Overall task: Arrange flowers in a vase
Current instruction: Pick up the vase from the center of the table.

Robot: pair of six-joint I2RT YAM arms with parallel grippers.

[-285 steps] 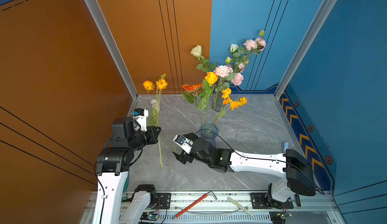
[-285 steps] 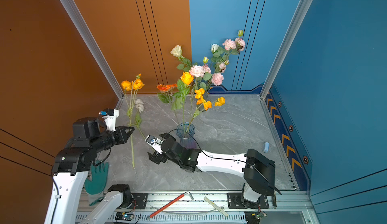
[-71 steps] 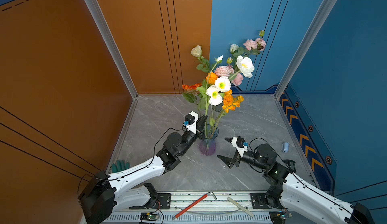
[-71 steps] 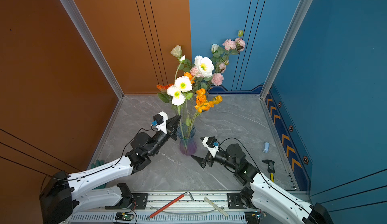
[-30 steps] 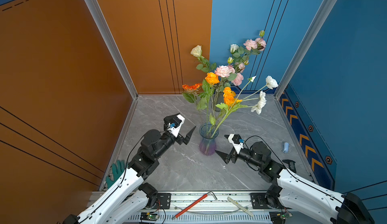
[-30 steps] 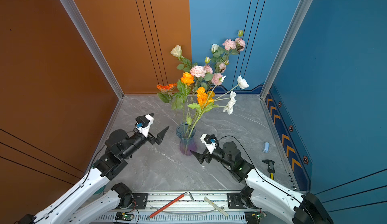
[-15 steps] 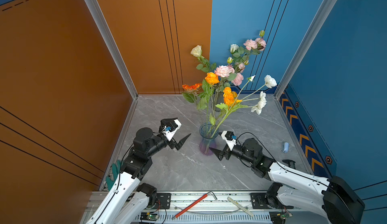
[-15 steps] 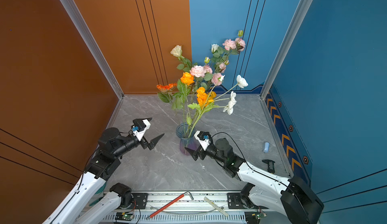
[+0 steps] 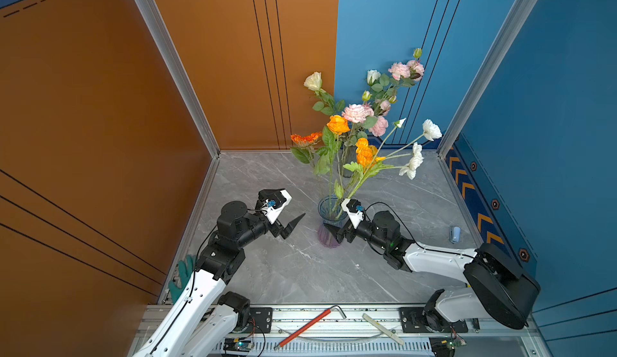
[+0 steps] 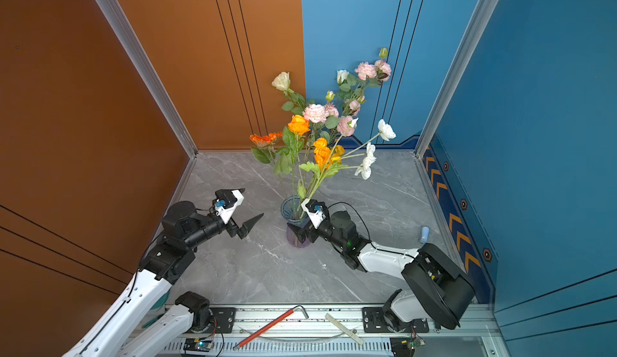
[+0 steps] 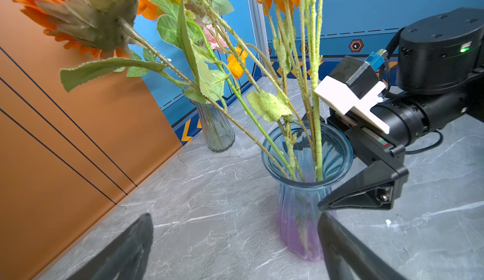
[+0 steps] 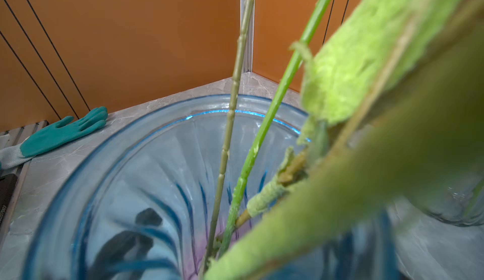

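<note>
The vase's neck (image 9: 328,219) (image 12: 166,174) is between the open fingers of my right gripper, so next they will slide toward my left gripper, deeper around the neck, and close.
A blue-and-purple glass vase (image 9: 325,242) (image 10: 295,240) (image 11: 298,226) stands mid-floor, holding flowers (image 9: 365,151) (image 10: 322,153) with orange and white blooms on long green stems (image 11: 317,134) that lean right. My right gripper (image 9: 334,225) (image 11: 311,166) is open, one finger on each side of the vase's neck; I cannot tell whether they touch it. The right wrist view looks down into the vase mouth (image 12: 131,160) past the stems (image 12: 262,140); its fingers do not show clearly. To the vase's left, my left gripper (image 9: 295,218) (image 11: 235,242) is open and holds nothing.
A grey glass vase (image 9: 347,169) (image 11: 216,132) with pink and cream flowers stands behind, near the back wall. A teal glove (image 9: 182,272) (image 12: 65,132) lies at the front left edge. On the front rail is a red-handled tool (image 9: 303,327). A small blue object (image 9: 454,235) lies by the right wall.
My right gripper has moved right up to the vase, and its jaws now stand either side of it. My left arm has moved to the left, away from the vase. The white flowers that were by my left gripper now lean to the right in the vase.
</note>
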